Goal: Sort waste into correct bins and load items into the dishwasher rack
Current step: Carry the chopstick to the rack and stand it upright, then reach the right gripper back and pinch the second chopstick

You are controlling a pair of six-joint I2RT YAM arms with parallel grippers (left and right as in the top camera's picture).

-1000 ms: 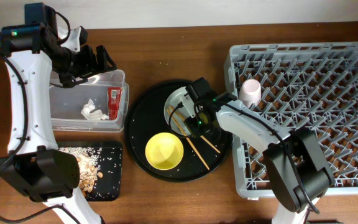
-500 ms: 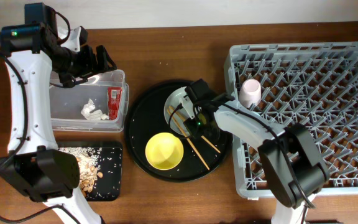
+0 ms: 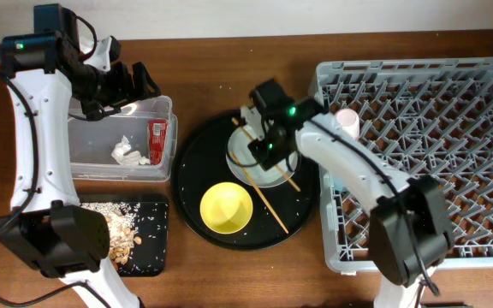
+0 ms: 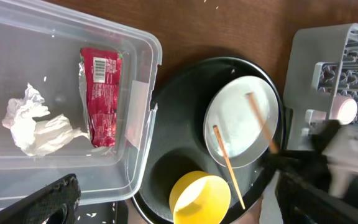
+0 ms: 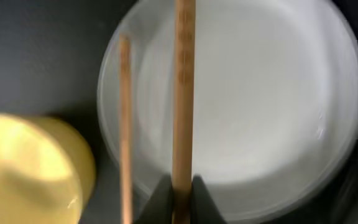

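My right gripper needs to go past the pink cup and let go of the chopstick in the grey rack, because the rack is to the gripper's right in the overhead view.
My right gripper [image 3: 266, 147] [image 5: 180, 193] is shut on one wooden chopstick [image 5: 184, 93] and holds it over the pale plate [image 3: 274, 168] [image 5: 260, 112]. The second chopstick [image 3: 264, 198] [image 5: 125, 124] lies across the plate's edge on the round black tray. The yellow bowl [image 3: 226, 207] [image 5: 23, 168] sits on that tray. The pink cup stands in the grey rack [image 3: 426, 214]. My left gripper [image 3: 131, 81] [image 4: 179, 205] is open and empty above the clear tub [image 3: 80, 167], which holds the red wrapper [image 3: 157, 139] and white tissue [image 3: 129, 154]. The carrot and blue cup are out of view.
The round black tray [image 3: 197, 167] lies between the tub and the rack. The flat black tray [image 3: 157, 257] with beige scraps and rice sits at the front left. In the left wrist view the wrapper [image 4: 98, 96], tissue [image 4: 33, 124] and plate [image 4: 241, 121] show.
My right gripper has risen and moved toward the back of the round tray, taking one chopstick up off the plate. The left arm has not moved.
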